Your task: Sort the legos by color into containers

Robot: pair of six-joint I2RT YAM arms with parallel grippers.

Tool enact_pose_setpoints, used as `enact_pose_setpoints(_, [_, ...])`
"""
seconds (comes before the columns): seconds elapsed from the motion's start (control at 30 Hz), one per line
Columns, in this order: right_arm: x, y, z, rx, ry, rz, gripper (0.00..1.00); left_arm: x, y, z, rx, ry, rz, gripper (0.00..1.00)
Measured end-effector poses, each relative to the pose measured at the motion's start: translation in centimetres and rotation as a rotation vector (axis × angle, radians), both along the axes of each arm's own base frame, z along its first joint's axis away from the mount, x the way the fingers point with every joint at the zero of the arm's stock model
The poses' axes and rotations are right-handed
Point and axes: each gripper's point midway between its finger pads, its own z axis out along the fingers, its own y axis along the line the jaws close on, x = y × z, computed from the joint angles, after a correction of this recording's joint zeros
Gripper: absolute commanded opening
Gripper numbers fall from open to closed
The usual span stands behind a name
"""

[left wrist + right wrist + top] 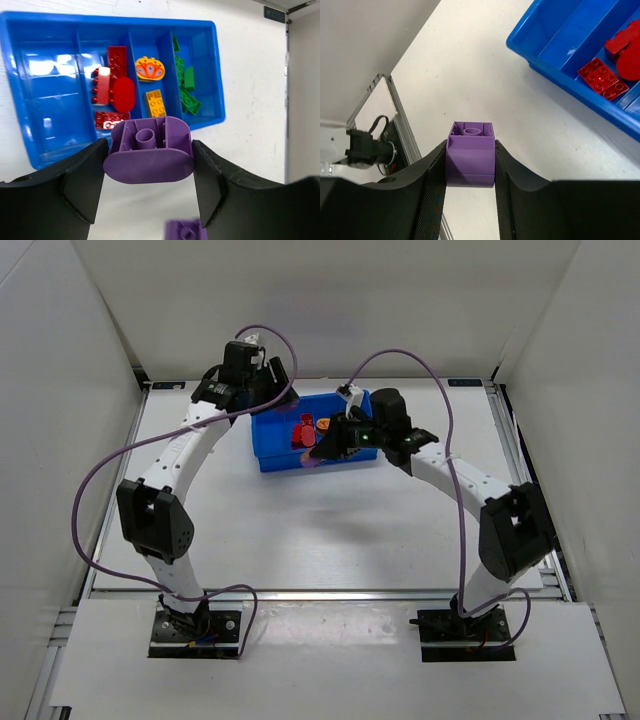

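Observation:
I should next move my left gripper down and to the left in the top view, over the tray's empty section, because the other sections hold bricks of other colors.
The blue tray lies at the far middle of the table. In the left wrist view its left compartment is empty, then come red bricks, yellow and orange bricks and green bricks. My left gripper is shut on a purple oval brick, held over the table beside the tray's long edge. It shows in the top view at the tray's far left corner. My right gripper is shut on a purple rectangular brick above the table, near the tray's front left corner.
A second purple brick shows blurred at the bottom of the left wrist view. Red bricks lie in the tray corner in the right wrist view. White walls enclose the table; a metal rail runs along its edge.

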Motion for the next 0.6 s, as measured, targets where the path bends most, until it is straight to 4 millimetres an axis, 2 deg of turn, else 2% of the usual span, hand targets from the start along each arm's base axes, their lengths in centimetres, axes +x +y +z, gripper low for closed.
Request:
enact_pose_setpoints(0.1, [-1.2,-1.0,0.8,-0.008,-0.034,0.012,0.00,0.7,0.8,-0.3,0.039,-0.020,0.013,0.10])
enact_pose_setpoints(0.2, [-1.5,-2.3,1.8,-0.020,-0.079,0.011,0.00,1.5,1.4,-1.8,0.099,-0.015,0.013,0.10])
enact_pose_setpoints(0.33, [-0.3,-4.6,2.4,-0.041,-0.116,-0.031,0.00,2.6,2.2,-4.7,0.183,0.014,0.022,0.10])
enact_pose_setpoints(0.47, [1.2,-7.2,1.8,-0.074,-0.109,-0.087,0.00,3.4,2.9,-8.2,0.262,0.059,0.030,0.10])
enact_pose_setpoints(0.6, [1.8,-8.2,1.4,-0.090,-0.101,-0.111,0.00,4.0,3.8,-10.9,0.324,0.100,0.039,0.10])
